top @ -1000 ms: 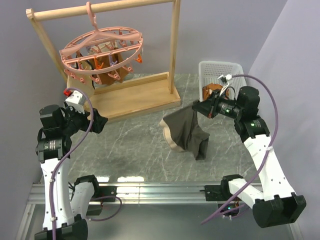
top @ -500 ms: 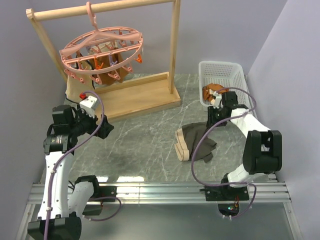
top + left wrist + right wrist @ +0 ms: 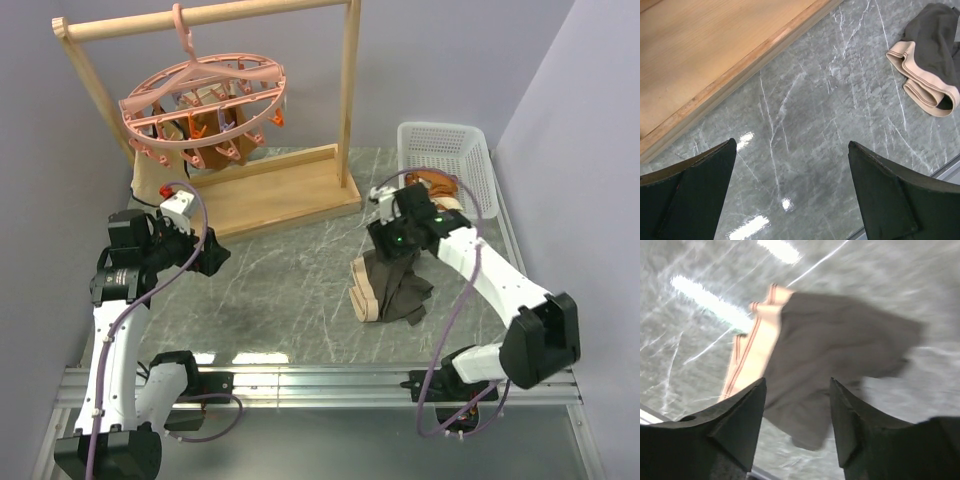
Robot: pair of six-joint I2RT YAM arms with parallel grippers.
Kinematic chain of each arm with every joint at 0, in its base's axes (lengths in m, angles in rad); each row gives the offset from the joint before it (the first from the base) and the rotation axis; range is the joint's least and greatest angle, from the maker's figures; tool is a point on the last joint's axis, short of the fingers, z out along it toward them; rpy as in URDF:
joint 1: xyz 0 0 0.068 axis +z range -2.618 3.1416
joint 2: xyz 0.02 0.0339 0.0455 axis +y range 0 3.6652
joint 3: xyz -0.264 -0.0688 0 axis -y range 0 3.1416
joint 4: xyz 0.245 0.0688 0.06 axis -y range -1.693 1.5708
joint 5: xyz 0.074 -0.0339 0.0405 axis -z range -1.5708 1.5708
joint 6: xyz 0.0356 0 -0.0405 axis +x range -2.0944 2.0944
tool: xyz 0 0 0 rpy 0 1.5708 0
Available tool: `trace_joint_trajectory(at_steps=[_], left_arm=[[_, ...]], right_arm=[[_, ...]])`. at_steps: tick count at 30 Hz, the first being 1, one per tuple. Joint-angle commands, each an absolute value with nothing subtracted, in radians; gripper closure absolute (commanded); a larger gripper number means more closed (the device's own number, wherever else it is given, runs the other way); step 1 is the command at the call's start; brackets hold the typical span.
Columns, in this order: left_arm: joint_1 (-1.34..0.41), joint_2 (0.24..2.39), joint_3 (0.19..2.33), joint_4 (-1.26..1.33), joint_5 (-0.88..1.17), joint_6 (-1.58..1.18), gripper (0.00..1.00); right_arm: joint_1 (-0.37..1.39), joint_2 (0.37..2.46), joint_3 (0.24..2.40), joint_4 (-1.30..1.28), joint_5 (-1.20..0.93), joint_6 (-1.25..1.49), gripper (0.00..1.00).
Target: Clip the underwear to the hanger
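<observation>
I will next move my right gripper down and left in the top view onto the underwear's pale waistband fold.
The underwear (image 3: 392, 290), dark brown-grey with a pale beige waistband, lies crumpled on the marble table right of centre. It also shows in the left wrist view as the underwear (image 3: 932, 45) at the top right, and as the underwear (image 3: 840, 350) in the right wrist view. My right gripper (image 3: 386, 250) hovers just over it, open, and the right gripper (image 3: 797, 382) has nothing between its fingers. The salmon-pink hanger (image 3: 205, 100) hangs by its hook from the wooden bar at the back left. My left gripper (image 3: 215, 258) is wide open over bare table, and the left gripper (image 3: 791, 145) holds nothing.
The wooden frame rack (image 3: 265, 195) stands on its board at the back left. Brown and tan cloth pieces (image 3: 205, 125) hang from the hanger's clips. A white basket (image 3: 470, 150) at the back right holds an orange garment (image 3: 432, 182). A metal rail (image 3: 320, 380) runs along the near edge.
The right gripper has opened and let go of the underwear, which dropped from the air onto the table. The right arm has swung round over it. The left arm has shifted slightly right.
</observation>
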State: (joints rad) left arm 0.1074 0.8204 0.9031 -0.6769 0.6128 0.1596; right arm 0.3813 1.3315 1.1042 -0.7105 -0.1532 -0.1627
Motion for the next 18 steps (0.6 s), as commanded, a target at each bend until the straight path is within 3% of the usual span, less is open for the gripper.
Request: trace_joint_trajectory(at_steps=[1,6,14,18], left_arm=[[0.104,0.816,0.900,-0.620,0.637,0.111,0.01],[0.103,0.799,0.900,-0.618,0.626,0.098,0.01],[0.103,0.788,0.908,-0.614,0.600,0.087,0.01],[0.104,0.773,0.907,-0.615,0.578,0.081,0.01]], right_arm=[[0.458,1.397,1.065,-0.715,-0.120,-0.051,0.38],[0.592,1.476,1.042,-0.635,-0.060,0.038,0.36],[0.627,1.663,1.063,-0.581,-0.003,0.084,0.36],[0.629,1.733,1.088,-0.552,0.032,0.087,0.42]])
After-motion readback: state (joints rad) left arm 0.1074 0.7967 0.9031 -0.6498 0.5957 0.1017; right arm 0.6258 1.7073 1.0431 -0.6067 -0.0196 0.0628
